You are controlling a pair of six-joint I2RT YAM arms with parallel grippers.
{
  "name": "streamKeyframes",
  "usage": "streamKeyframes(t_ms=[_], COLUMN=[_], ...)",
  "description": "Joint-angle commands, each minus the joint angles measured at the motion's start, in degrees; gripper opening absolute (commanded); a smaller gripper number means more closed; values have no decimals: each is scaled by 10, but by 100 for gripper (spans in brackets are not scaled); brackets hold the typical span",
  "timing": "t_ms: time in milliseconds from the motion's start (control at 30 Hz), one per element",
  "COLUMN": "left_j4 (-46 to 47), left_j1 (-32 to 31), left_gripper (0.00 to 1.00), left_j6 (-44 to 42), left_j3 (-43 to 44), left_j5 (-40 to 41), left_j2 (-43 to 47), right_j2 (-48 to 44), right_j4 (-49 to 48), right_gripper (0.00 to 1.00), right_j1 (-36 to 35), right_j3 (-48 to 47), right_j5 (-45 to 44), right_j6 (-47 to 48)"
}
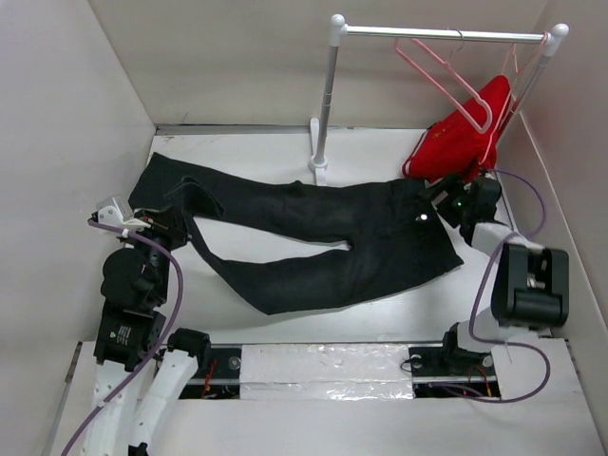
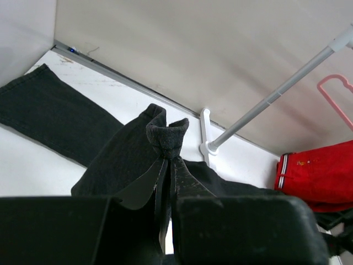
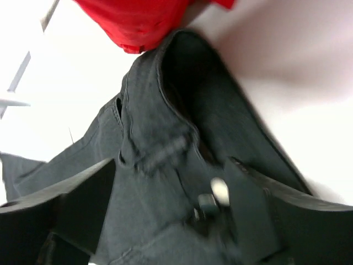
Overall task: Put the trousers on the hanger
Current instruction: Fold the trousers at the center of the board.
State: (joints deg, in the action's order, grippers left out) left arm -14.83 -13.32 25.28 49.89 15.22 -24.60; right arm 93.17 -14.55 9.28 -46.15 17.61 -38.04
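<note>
I should next bring my right gripper back along the waistband and close it on the exposed tip of the waist corner, as the trousers' near waist corner (image 1: pixel 458 261) lies back from it.
The black trousers (image 1: pixel 323 242) lie flat on the table, legs to the left, waist to the right. My left gripper (image 1: pixel 176 226) is shut on a bunched fold of one trouser leg (image 2: pixel 167 135), lifted off the table; the gripper (image 2: pixel 168 161) shows its jaws pressed together. My right gripper (image 1: pixel 445 201) is at the waist end. In the right wrist view, the gripper (image 3: pixel 171 185) is open, fingers spread over the waistband and button (image 3: pixel 219 190); the view is blurred. The empty pale-pink hanger (image 1: pixel 442 68) hangs on the rail, and its edge shows in the left wrist view (image 2: pixel 335 95).
A white rack with an upright pole (image 1: pixel 326 95) and top rail (image 1: pixel 437 35) stands at the back. A red garment (image 1: pixel 464 133) hangs on a second pink hanger at the right end, close to my right gripper. Walls enclose the table at left, back and right.
</note>
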Motion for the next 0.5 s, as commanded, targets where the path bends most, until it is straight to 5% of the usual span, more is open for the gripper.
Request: streamKeyframes(t_ms=[0, 100, 233, 333, 467], left_j4=[43, 46, 51, 54, 51], left_j1=[-8, -21, -44, -60, -88], left_gripper=[0, 0, 0, 0, 0], left_j6=[-6, -9, -15, -14, -22], left_j3=[-7, -5, -9, -12, -14], left_j5=[-9, -8, -6, -6, 14], left_j2=[6, 13, 31, 49, 70], right_j2=[-123, -241, -384, -474, -526], right_j4=[14, 53, 171, 283, 341], right_gripper=[89, 89, 62, 52, 53], right_j1=[22, 47, 52, 64, 86], right_j3=[52, 134, 209, 237, 245], right_j5=[-80, -138, -199, -218, -270], right_j6=[19, 6, -15, -30, -48])
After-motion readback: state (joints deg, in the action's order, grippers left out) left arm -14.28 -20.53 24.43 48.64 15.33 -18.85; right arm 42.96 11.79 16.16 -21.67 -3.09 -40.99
